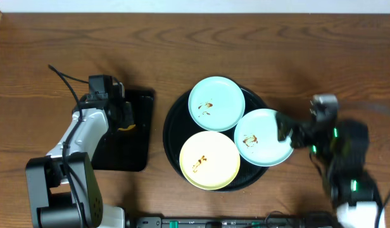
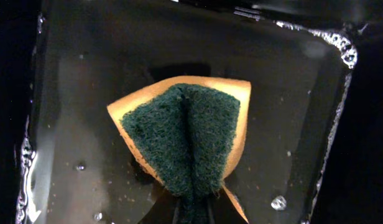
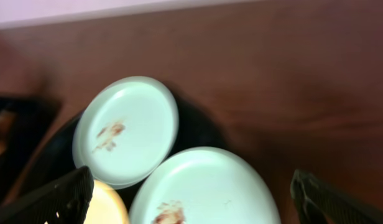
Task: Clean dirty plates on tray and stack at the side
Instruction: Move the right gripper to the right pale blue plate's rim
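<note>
My right gripper swings left in the overhead view and lowers there next. Below it, the yellow plate's closer edge (image 1: 237, 158) (image 3: 123, 208) has bare tray beside it for a finger.
Three smeared plates lie on the round black tray (image 1: 173, 118): a pale blue plate (image 1: 216, 103) at the back, a second pale blue plate (image 1: 261, 137) at the right and a pale yellow plate (image 1: 209, 160) in front. My right gripper (image 1: 289, 132) is open, its fingers wide apart, high above the right blue plate (image 3: 207, 186)'s right edge. The back blue plate (image 3: 126, 130) and a sliver of the yellow plate (image 3: 104, 205) show in the right wrist view. My left gripper (image 2: 193, 214) is shut on a yellow sponge with a green scouring face (image 2: 185, 140), over the rectangular tray.
A smaller rectangular black tray (image 1: 133, 147) lies left of the round tray, wet with droplets (image 2: 73, 112). The brown wooden table (image 1: 195, 44) stretches behind and to the right. The arm bases stand at the front edge.
</note>
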You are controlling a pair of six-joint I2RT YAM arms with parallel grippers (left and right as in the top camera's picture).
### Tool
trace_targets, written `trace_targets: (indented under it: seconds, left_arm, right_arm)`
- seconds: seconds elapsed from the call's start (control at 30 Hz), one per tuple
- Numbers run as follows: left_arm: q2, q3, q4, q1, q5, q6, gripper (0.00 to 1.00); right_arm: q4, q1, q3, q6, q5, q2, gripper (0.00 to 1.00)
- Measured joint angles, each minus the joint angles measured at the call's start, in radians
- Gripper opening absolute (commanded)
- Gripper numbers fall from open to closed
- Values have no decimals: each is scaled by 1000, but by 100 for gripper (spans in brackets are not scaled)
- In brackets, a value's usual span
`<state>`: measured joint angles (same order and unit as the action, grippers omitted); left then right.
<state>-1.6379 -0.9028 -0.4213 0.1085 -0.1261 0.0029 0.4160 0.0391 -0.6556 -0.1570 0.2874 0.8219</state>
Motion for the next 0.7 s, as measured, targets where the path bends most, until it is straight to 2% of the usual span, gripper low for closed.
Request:
trace_targets:
  seconds: [0.13, 0.27, 0.4, 0.7]
  left_arm:
    - [0, -1, 2, 0, 2, 0, 7]
    - [0, -1, 0, 0, 2, 0, 7]
    - [0, -1, -1, 0, 2, 0, 7]
    - [0, -1, -5, 0, 2, 0, 7]
  right_arm:
    - [117, 2, -186, -3, 163, 286, 99]
    - [209, 17, -280, -7, 273, 472, 99]
    - [283, 66, -289, -8, 278, 536, 99]
    - [446, 325, -293, 34, 57, 537, 99]
